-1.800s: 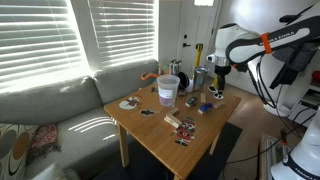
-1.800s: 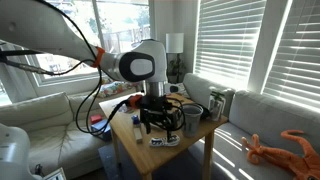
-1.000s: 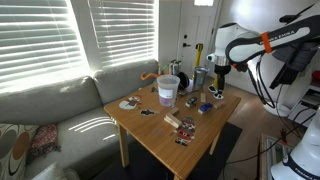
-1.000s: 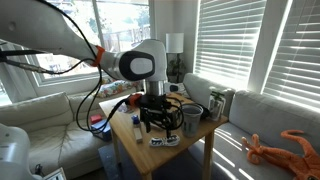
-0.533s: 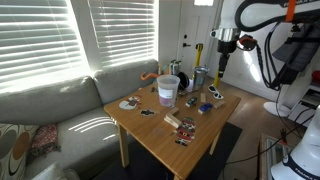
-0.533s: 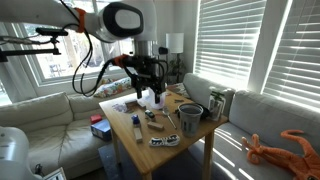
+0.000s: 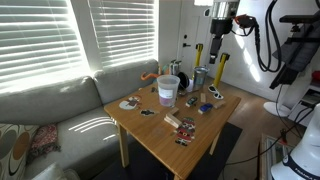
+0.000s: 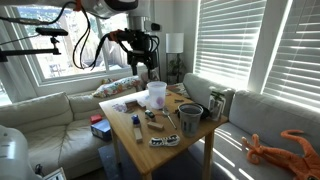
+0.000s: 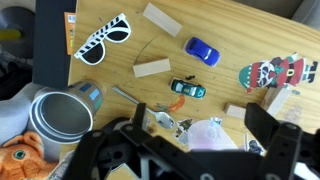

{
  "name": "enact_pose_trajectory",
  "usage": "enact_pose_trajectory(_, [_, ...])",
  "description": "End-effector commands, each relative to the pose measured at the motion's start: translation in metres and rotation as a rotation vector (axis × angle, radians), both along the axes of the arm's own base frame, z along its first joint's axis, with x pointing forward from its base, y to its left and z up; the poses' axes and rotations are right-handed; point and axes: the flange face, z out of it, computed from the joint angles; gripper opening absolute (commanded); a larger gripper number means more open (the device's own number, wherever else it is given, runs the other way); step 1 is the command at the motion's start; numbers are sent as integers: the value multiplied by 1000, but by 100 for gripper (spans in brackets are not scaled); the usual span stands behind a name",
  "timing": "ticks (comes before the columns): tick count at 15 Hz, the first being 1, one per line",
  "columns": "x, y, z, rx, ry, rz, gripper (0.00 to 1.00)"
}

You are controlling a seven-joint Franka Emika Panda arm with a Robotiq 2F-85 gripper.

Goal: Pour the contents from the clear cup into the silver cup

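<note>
The clear cup's rim is outward of the gripper and far below it. The gripper will next move outward and down, with its open fingers straddling that upturned rim.
The clear cup stands upright near the middle of the wooden table in both exterior views. In the wrist view it shows from above, between my fingers but far below them. The silver cup stands upright a short way from it, and it also shows in an exterior view and the wrist view. My gripper hangs high above the table in both exterior views, open and empty, fingers pointing down. Something purple shows inside the clear cup, and the silver cup is empty.
Small things lie scattered on the table: white sunglasses, a blue toy car, a green toy car, a spoon, wooden blocks and stickers. A sofa borders the table; window blinds are behind it.
My arm has risen from low beside the table's edge to high above the table, near the top of both exterior views. The cups have not moved.
</note>
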Motion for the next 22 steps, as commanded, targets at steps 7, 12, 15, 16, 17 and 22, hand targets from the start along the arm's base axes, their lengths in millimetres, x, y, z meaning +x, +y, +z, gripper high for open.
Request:
enact_pose_trajectory(7, [32, 28, 4, 100, -83, -81, 100])
enact_pose_trajectory(12, [68, 79, -11, 158, -100, -77, 100])
enact_pose_trajectory(15, [91, 100, -22, 150, -109, -59, 100])
enact_pose_trajectory(16, [98, 104, -27, 148, -112, -59, 100])
enact_pose_trajectory(17, [105, 108, -30, 149, -121, -53, 100])
enact_pose_trajectory(22, [128, 123, -61, 152, -102, -30, 100])
